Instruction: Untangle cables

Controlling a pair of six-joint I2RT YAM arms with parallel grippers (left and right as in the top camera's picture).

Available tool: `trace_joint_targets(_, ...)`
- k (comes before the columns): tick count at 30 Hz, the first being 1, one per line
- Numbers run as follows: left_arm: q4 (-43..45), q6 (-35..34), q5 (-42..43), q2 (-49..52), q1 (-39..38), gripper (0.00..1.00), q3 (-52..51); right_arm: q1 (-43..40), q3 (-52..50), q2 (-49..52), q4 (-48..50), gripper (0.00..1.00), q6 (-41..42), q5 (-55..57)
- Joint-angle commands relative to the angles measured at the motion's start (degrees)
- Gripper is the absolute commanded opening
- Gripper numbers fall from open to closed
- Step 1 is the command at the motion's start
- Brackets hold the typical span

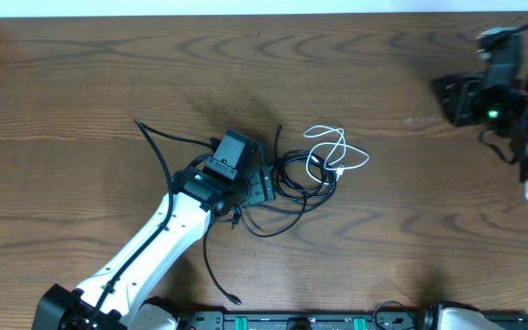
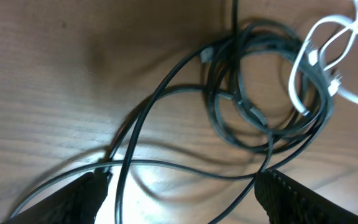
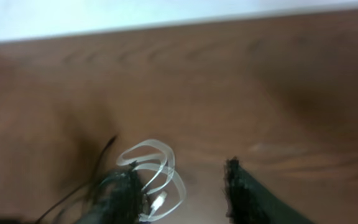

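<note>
The bunched black cables on the tangle's side opposite the white cable get my left gripper lowered onto them next, since the black coil lies beyond my open fingers.
The cables (image 1: 293, 180) lie in a loose black tangle at the middle of the table, with one white strand (image 1: 339, 151) looped at its right side. My left gripper (image 1: 257, 188) hovers at the tangle's left edge. In the left wrist view it (image 2: 182, 190) is open wide, black strands (image 2: 241, 106) crossing the gap between its fingers (image 2: 79, 199) without being pinched. My right gripper (image 1: 452, 99) is far off at the table's back right, open with nothing between its fingers (image 3: 247, 193); the white strand (image 3: 157, 177) shows blurred beyond it.
A black cord (image 1: 211, 266) trails from the tangle toward the front edge and ends in a small plug (image 1: 235, 299). Another black wire (image 1: 159, 137) arcs left of the left arm. The table's back edge (image 1: 246, 14) meets a white surface.
</note>
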Motion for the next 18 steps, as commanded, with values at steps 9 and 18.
trace_joint_targets(9, 14.88, -2.93, -7.63, 9.35, -4.87, 0.83, 0.02, 5.33, 0.17, 0.92, -2.95, 0.54, 1.75, -1.31)
trace_joint_targets(18, 23.56, 11.04, -8.76, 20.52, -7.02, 0.82, 0.02, 5.57, 0.15, 0.96, -4.35, 0.56, 1.77, -0.76)
